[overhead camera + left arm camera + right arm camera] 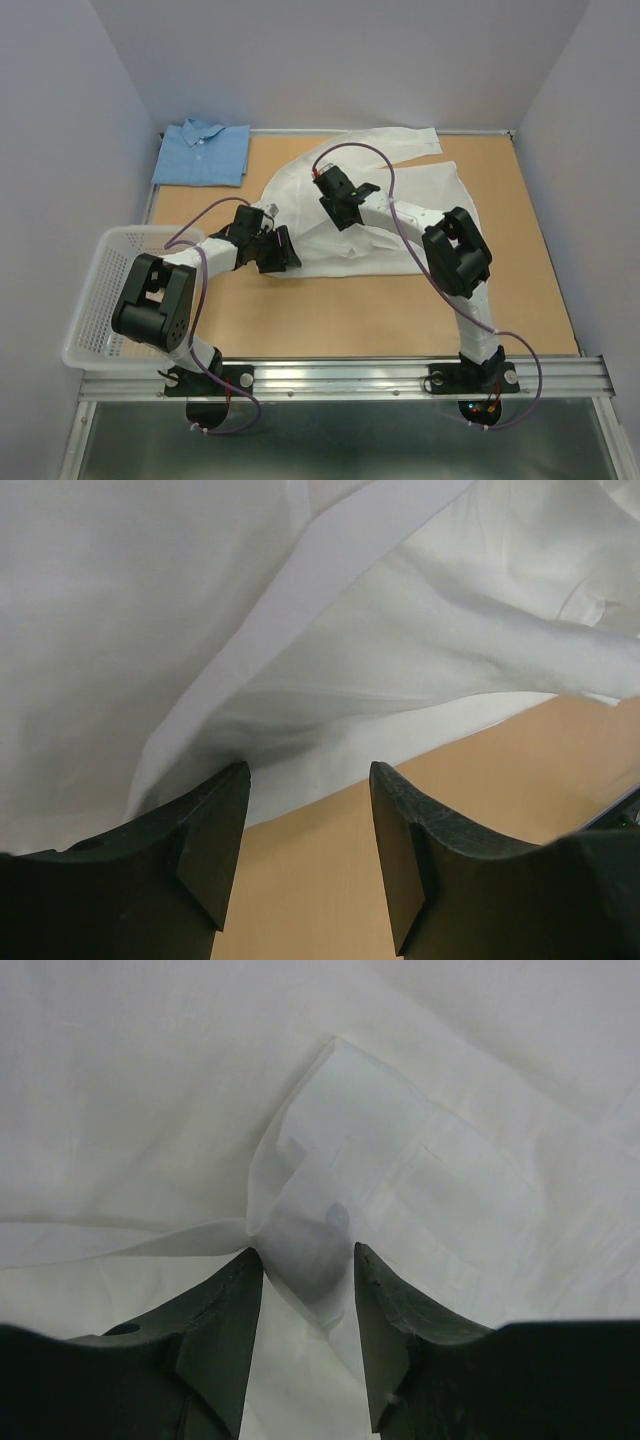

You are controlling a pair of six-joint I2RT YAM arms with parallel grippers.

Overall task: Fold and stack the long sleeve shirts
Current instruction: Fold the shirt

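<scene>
The right gripper moves outward along the white shirt's raised fold with a button (337,1215) next and closes its fingers there, because the fold already stands up between them.
The white shirt (400,205) lies spread and rumpled on the table, one sleeve stretched along the back edge. The light blue shirt (203,153) lies folded at the back left corner. My left gripper (274,250) is open at the white shirt's near left edge; in the left wrist view (308,775) its fingers straddle bare table just short of the hem (300,790). My right gripper (338,205) is low over the shirt's middle. In the right wrist view (308,1255) its jaws stand apart around a raised fold with a button (337,1215).
A white mesh basket (100,290) hangs over the table's left edge beside the left arm. Bare wooden table (380,310) lies in front of the shirt and to its right. Grey walls close in the left, back and right sides.
</scene>
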